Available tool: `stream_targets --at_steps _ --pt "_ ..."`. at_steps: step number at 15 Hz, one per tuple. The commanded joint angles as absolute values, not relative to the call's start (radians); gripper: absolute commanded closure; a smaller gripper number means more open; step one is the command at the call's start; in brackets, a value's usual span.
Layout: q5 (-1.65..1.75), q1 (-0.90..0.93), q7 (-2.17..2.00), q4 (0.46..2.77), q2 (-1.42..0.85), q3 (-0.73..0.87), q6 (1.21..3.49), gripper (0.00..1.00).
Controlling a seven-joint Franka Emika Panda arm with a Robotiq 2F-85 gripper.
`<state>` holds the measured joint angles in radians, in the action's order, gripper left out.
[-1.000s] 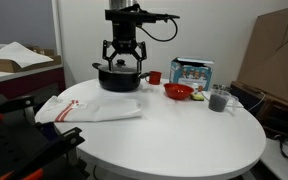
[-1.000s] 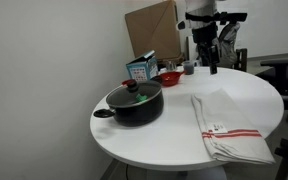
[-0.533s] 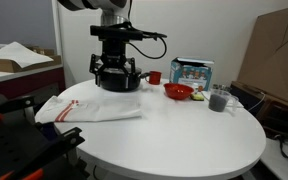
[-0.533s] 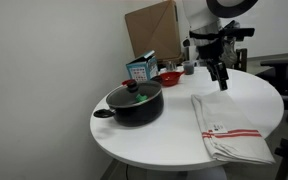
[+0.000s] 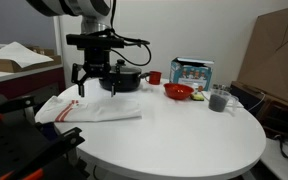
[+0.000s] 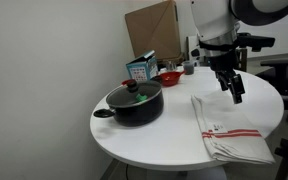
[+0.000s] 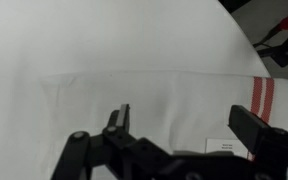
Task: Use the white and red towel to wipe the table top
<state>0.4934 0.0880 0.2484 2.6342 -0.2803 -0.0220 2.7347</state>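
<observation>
My gripper needs to lower its open fingers onto the white part of the towel next to the red stripes and pinch it.
The white towel with red stripes lies folded flat on the round white table near its edge; it also shows in an exterior view and covers the lower part of the wrist view, with bare table above it. My gripper hangs open and empty a short way above the towel, also seen in an exterior view. In the wrist view the two fingers stand wide apart over the white cloth, with the red stripes to one side.
A black pot with a lid stands on the table beside the towel. A red bowl, a red cup, a grey cup and a small carton stand at the far side. A cardboard box stands behind.
My gripper has moved from in front of the pot across and down to above the towel. It stays open. The towel has not moved.
</observation>
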Motion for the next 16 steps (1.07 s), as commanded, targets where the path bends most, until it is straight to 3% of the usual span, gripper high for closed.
stream_targets --at_steps 1,5,16 --pt "0.691 0.169 0.078 2.645 -0.327 0.076 2.836 0.0" --pt "0.764 0.189 -0.005 2.615 -0.391 0.113 2.885 0.0" --pt "0.622 0.135 0.031 2.523 -0.508 0.026 2.928 0.02"
